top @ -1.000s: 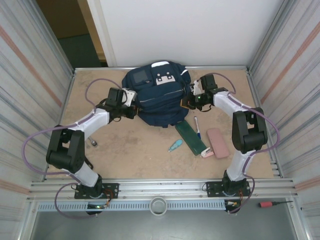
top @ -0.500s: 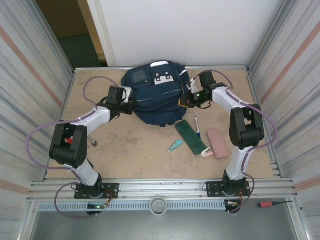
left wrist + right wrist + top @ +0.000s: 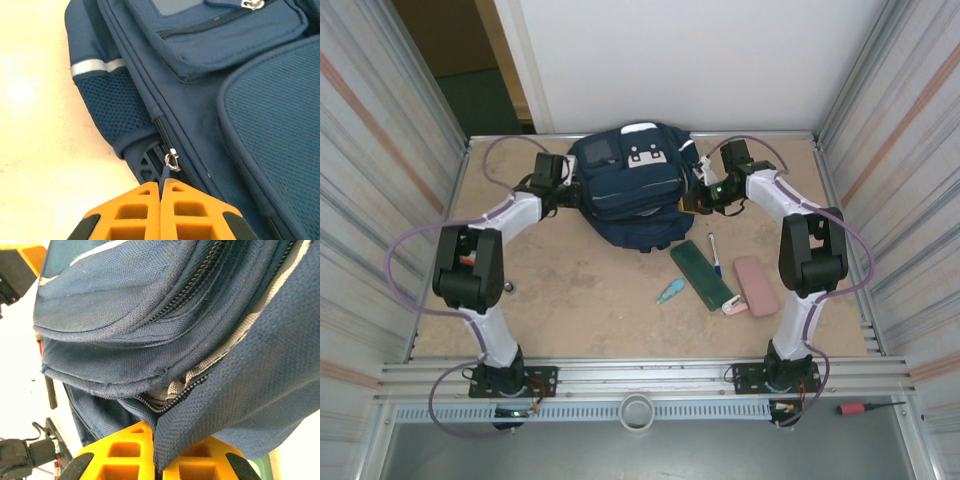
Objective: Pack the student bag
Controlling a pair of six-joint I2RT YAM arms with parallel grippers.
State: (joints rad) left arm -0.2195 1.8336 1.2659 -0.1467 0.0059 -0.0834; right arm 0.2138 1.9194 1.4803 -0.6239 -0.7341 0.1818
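Note:
The silver slider already sits near the main zip's end, so next my left gripper will stay at the bag's side and open to release the blue pull (image 3: 164,175).
The navy student bag (image 3: 632,190) lies at the back middle of the table, front pocket up. My left gripper (image 3: 570,188) is at the bag's left side, shut on a thin blue zipper pull (image 3: 164,175) that hangs from a silver slider (image 3: 172,161) on the main zip. My right gripper (image 3: 697,196) is at the bag's right side, shut on a fold of the bag's navy fabric (image 3: 220,390) beside a partly open zip (image 3: 175,402).
In front of the bag lie a dark green pencil case (image 3: 701,275), a pen (image 3: 714,253), a pink case (image 3: 755,285), a small teal item (image 3: 670,291) and a small white and pink item (image 3: 733,304). A small dark object (image 3: 507,286) lies at the left.
My left gripper has moved back and up along the bag's left side with the zipper pull. My right gripper shifted slightly toward the back. The bag has bunched up a little.

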